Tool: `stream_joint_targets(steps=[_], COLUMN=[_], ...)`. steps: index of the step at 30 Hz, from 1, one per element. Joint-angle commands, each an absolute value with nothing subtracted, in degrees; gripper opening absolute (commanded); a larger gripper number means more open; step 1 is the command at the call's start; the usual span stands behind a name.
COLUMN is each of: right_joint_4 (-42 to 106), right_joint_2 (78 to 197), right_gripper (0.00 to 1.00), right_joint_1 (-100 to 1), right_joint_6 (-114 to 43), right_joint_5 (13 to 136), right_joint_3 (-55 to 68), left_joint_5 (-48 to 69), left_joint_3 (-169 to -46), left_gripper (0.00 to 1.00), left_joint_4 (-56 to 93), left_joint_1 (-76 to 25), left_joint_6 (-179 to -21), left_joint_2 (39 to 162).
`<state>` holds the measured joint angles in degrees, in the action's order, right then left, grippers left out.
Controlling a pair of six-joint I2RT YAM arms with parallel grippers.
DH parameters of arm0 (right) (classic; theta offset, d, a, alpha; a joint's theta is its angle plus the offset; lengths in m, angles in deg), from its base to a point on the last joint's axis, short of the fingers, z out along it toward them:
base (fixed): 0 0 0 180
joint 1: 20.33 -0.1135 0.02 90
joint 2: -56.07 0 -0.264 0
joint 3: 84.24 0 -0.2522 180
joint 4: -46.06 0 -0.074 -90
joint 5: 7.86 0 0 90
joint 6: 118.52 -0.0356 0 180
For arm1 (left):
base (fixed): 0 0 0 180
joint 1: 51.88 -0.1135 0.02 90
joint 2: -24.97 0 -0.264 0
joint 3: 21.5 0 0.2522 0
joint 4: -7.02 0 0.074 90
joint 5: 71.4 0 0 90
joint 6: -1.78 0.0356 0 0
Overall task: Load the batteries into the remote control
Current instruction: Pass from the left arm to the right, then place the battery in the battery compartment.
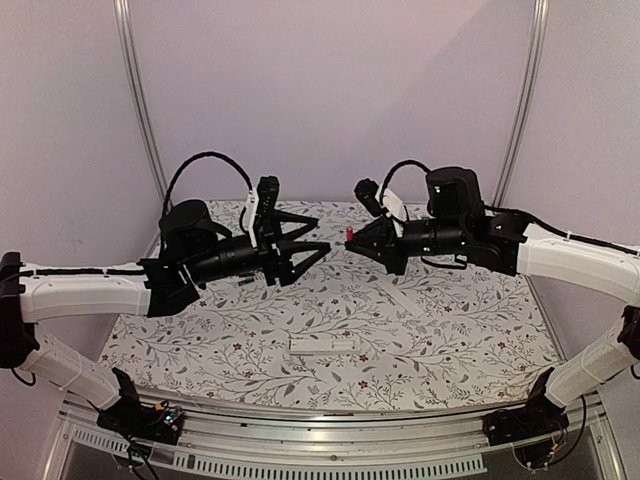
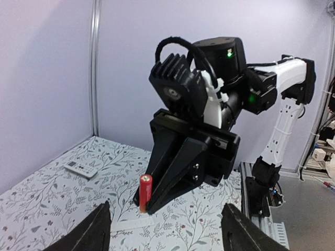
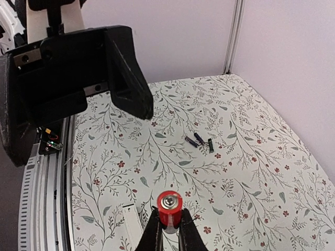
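Observation:
My right gripper will go down and back next and release the battery onto the remote control's end nearest the strip, because that end is below and back from the gripper.
My right gripper (image 1: 353, 238) is shut on a red battery (image 1: 348, 234), held in the air above the table's middle. In the right wrist view the battery (image 3: 169, 207) stands end-on between the right gripper's (image 3: 169, 224) closed fingers. My left gripper (image 1: 322, 233) faces it from a short way off, open and empty. In the left wrist view the battery (image 2: 145, 192) shows beyond the left gripper (image 2: 166, 222), well apart from it. Three dark batteries (image 3: 199, 141) lie loose on the cloth (image 3: 251, 172). A white remote control (image 1: 322, 344) lies flat toward the table's front.
A thin white strip (image 1: 405, 300) lies on the flowered cloth under the right arm. A small white buttoned device (image 2: 81, 168) lies near the wall in the left wrist view. Metal posts (image 1: 135, 90) stand at the back corners, and a rail (image 1: 320, 440) runs along the near edge.

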<state>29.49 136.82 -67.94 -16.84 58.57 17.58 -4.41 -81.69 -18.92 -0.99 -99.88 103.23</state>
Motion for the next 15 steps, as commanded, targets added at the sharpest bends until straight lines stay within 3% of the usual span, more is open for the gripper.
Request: stream_joint_targets(steps=[1,5,15], right_joint_4=[13.6,7.3,-0.9], right_joint_2=[138.9,143.1,161.4], right_gripper=[0.0,0.0,0.0], right_joint_1=[-67.8,-67.8,-73.3], right_joint_6=[-12.2,-11.4,-8.0], right_joint_5=[68.1,67.8,69.6], right_joint_3=[15.3,14.5,6.0], left_joint_5=[7.6,14.4,20.6], left_joint_3=[-78.9,-72.5,-60.0], left_gripper=[0.72,0.72,0.7], left_joint_4=[3.6,8.2,-6.4], left_joint_1=[-0.8,-0.7,-0.9], left_joint_6=[-91.3,-92.3,-101.1], left_joint_2=[99.0,96.2,95.2])
